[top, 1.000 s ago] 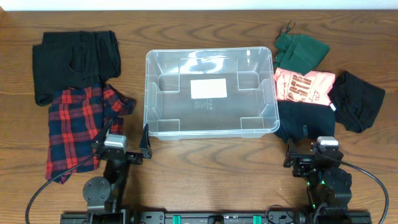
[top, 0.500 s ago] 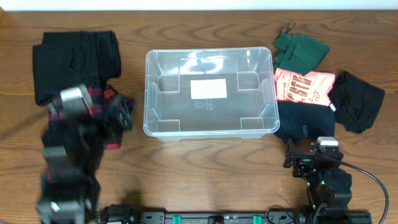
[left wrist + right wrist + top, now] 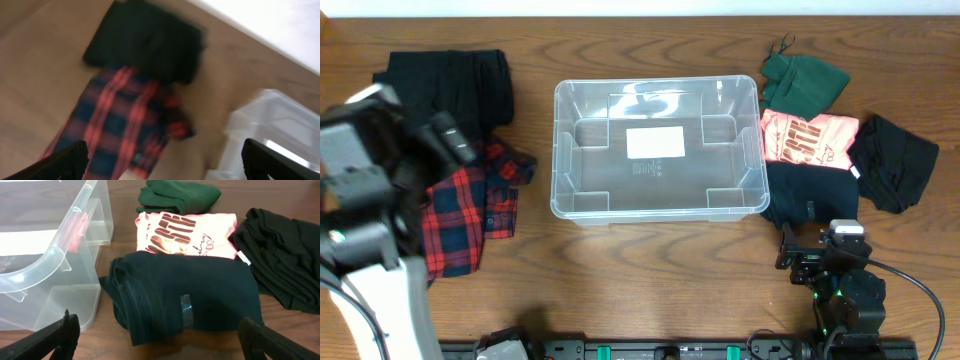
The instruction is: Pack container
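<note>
The left gripper will next go down from high above onto the shirt's edge away from the container (image 3: 71,121) and close. The tabletop is bare beside the red plaid shirt (image 3: 120,125).
The clear container (image 3: 560,150) stands mid-table, empty, with a white label (image 3: 655,143) on its base; it also shows in the left wrist view (image 3: 275,125) and the right wrist view (image 3: 50,255). My left gripper (image 3: 445,140) is raised high and blurred above the red plaid shirt (image 3: 470,205) and the black garment (image 3: 470,85). Its fingers are open and empty (image 3: 165,165), with the plaid shirt (image 3: 120,125) far below. My right gripper (image 3: 820,250) rests low near the front edge, open and empty (image 3: 160,342), just before a folded dark garment (image 3: 185,300).
On the right lie a green garment (image 3: 805,80), a pink printed shirt (image 3: 810,138), a black garment (image 3: 892,160) and the dark folded garment (image 3: 810,195) touching the container's right corner. The left arm's body looms over the table's left front.
The left arm has swung up from its rest near the front edge and moved left and back over the plaid shirt. The right arm has not moved.
</note>
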Tool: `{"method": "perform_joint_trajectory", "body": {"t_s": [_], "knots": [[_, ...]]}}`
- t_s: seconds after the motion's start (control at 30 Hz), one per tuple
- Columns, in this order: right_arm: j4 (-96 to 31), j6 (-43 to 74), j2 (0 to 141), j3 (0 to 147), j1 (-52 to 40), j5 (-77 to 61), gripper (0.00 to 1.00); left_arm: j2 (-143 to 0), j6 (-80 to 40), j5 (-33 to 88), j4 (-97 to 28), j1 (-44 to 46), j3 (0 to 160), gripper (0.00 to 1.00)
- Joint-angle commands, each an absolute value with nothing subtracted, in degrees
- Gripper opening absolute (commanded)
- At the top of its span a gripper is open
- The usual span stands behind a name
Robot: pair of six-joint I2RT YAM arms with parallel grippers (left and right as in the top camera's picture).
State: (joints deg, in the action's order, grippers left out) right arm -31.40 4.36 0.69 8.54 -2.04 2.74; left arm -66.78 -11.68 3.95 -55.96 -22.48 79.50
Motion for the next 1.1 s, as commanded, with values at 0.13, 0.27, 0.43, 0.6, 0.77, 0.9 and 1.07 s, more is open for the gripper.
{"method": "perform_joint_trajectory", "body": {"t_s": [0.13,0.27,0.43,0.6,0.77,0.9,1.07], "knots": [[-31.29,5.10,0.38,8.36,-1.67,2.74,0.99,-78.65,-2.15,21.04,-59.44,-43.51,80.07,0.95],[-31.29,5.10,0.38,8.36,-1.67,2.74,0.99,-84.44,0.71,21.43,-58.26,-50.70,80.07,0.82],[-31.29,5.10,0.38,8.36,-1.67,2.74,0.99,-90.87,7.62,21.63,-57.56,-54.33,80.07,0.86],[-31.29,5.10,0.38,8.36,-1.67,2.74,0.99,-95.68,7.94,21.39,-55.46,-55.07,80.07,0.86],[-31.29,5.10,0.38,8.36,-1.67,2.74,0.99,-99.94,18.46,27.81,-53.17,-55.07,80.07,0.89],[-31.29,5.10,0.38,8.36,-1.67,2.74,0.99,-103.35,23.70,30.83,-50.89,-55.07,80.07,0.94],[-31.29,5.10,0.38,8.36,-1.67,2.74,0.99,-108.53,27.88,30.85,-50.39,-55.18,80.07,0.96]]}}
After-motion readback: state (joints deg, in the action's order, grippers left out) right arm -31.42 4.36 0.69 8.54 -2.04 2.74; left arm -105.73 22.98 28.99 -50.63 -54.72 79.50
